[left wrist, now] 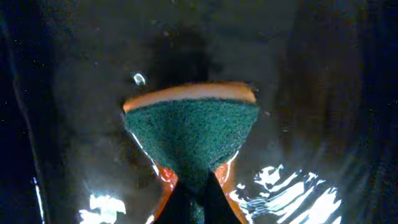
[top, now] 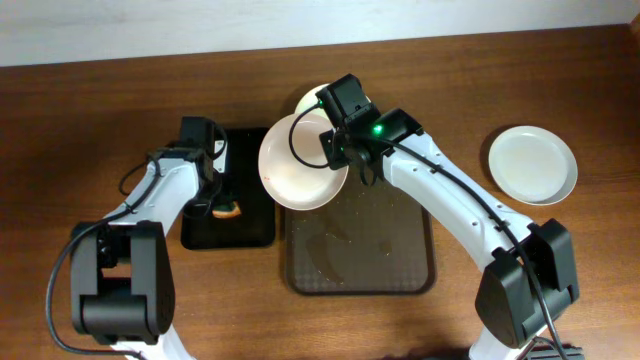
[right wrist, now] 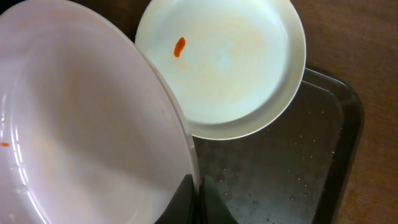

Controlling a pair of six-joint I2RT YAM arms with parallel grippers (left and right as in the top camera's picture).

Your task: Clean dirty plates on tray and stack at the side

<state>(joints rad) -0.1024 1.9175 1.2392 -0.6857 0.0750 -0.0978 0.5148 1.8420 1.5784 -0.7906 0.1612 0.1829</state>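
Note:
My left gripper will lift over to the held plate and wipe it, because there is still orange on that plate. Then it will go back over the smaller black tray [top: 226, 225] and release the sponge from just above it.
My right gripper [top: 338, 150] is shut on the rim of a white plate [top: 295, 160] and holds it tilted above the left far corner of the dark brown tray [top: 400, 270]. In the right wrist view the held plate [right wrist: 81, 124] fills the left, with a faint orange smear at its left edge, pinched at my fingers [right wrist: 198, 196]. A second plate [right wrist: 230, 68] with an orange-red smear lies on the tray's far end, half hidden overhead [top: 308, 100]. A third plate [top: 532, 164] lies on the table at right. My left gripper [left wrist: 199, 205] is shut on a green-and-orange sponge [left wrist: 193, 137].
A smaller black tray [top: 245, 225] lies left of the brown tray, and the sponge [top: 226, 209] rests on it under my left gripper. The brown tray's surface [right wrist: 280, 180] is wet with droplets. The table is brown wood.

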